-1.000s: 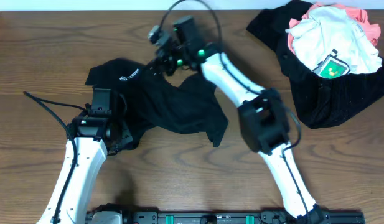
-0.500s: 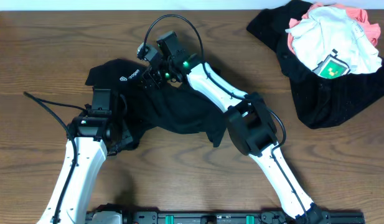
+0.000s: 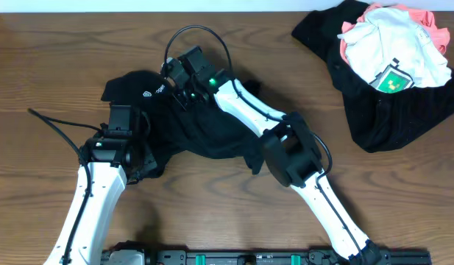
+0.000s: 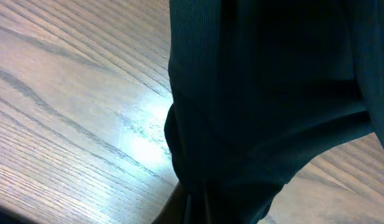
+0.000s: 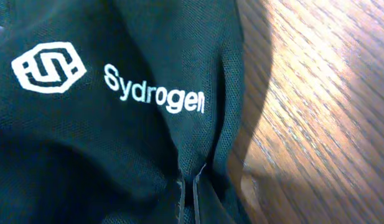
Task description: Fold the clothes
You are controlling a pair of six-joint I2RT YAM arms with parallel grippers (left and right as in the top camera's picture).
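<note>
The right gripper pinches the shirt, so the left gripper needs to stay still and open its fingers to let go of the black shirt's near corner (image 3: 152,171) (image 4: 224,191), which lies between them.
One black shirt (image 3: 212,129) of the clothes lies crumpled at the table's left centre, its white logo (image 3: 147,93) facing up. My right gripper (image 3: 172,91) sits just right of that logo, shut on a fold of the shirt. The right wrist view shows its jaws (image 5: 187,196) pinching the fabric below the logo (image 5: 48,65) and the lettering (image 5: 154,96). My left gripper (image 3: 122,118) is at the shirt's left edge. In the left wrist view, the left gripper (image 4: 201,208) is shut on black fabric (image 4: 266,93) that fills about the right half of the frame and hides the fingertips.
A pile of other clothes lies at the back right: a black garment (image 3: 392,118) underneath, a white one (image 3: 392,40) with a green print (image 3: 392,79), and a coral-pink one (image 3: 433,18). Bare wooden table (image 3: 50,59) surrounds the shirt.
My right gripper has moved left and down onto the shirt beside the logo and closed on a fold. The left arm has not moved.
</note>
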